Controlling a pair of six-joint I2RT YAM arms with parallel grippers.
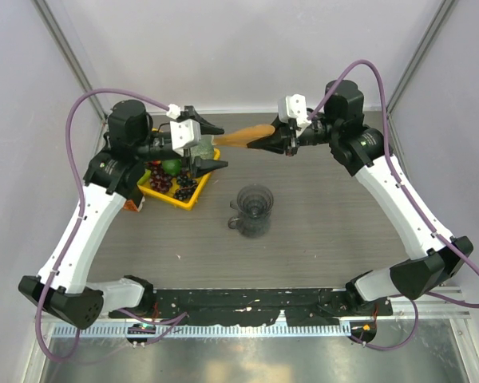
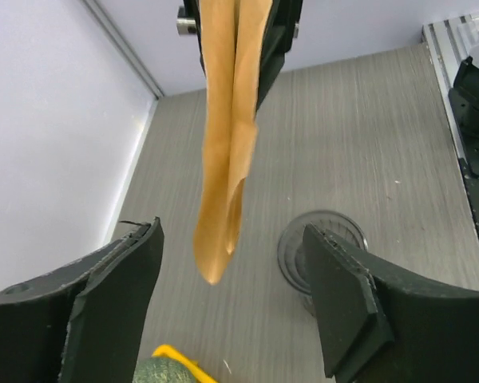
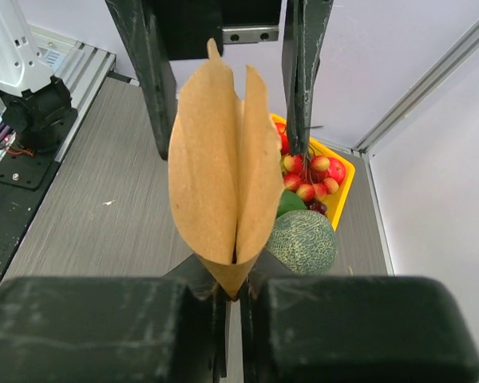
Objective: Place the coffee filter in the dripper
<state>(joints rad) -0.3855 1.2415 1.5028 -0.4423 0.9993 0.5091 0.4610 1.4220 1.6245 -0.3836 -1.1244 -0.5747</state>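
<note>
I should next ease my left gripper toward my right gripper and close it on the filter's loose end (image 1: pixel 219 140) (image 2: pixel 218 249), as that end is already between its open fingers.
The coffee filter (image 1: pixel 241 137) is a light-brown paper cone held level in the air at the back middle. My right gripper (image 1: pixel 273 142) is shut on its wide end, which shows pinched in the right wrist view (image 3: pixel 233 297), with the filter (image 3: pixel 219 187) partly spread open. My left gripper (image 1: pixel 214 147) is open and faces the filter's pointed end without touching it. In the left wrist view the filter (image 2: pixel 227 144) hangs between my open left gripper (image 2: pixel 231 307). The clear ribbed dripper (image 1: pixel 254 209) stands upright on the table in front of both grippers, partly hidden in the left wrist view (image 2: pixel 291 243).
A yellow fruit tray (image 1: pixel 193 199) with grapes, cherries and a melon (image 3: pixel 302 239) sits under the left gripper. An orange-brown carton (image 1: pixel 134 205) lies left of it. White walls and metal posts close the back and sides.
</note>
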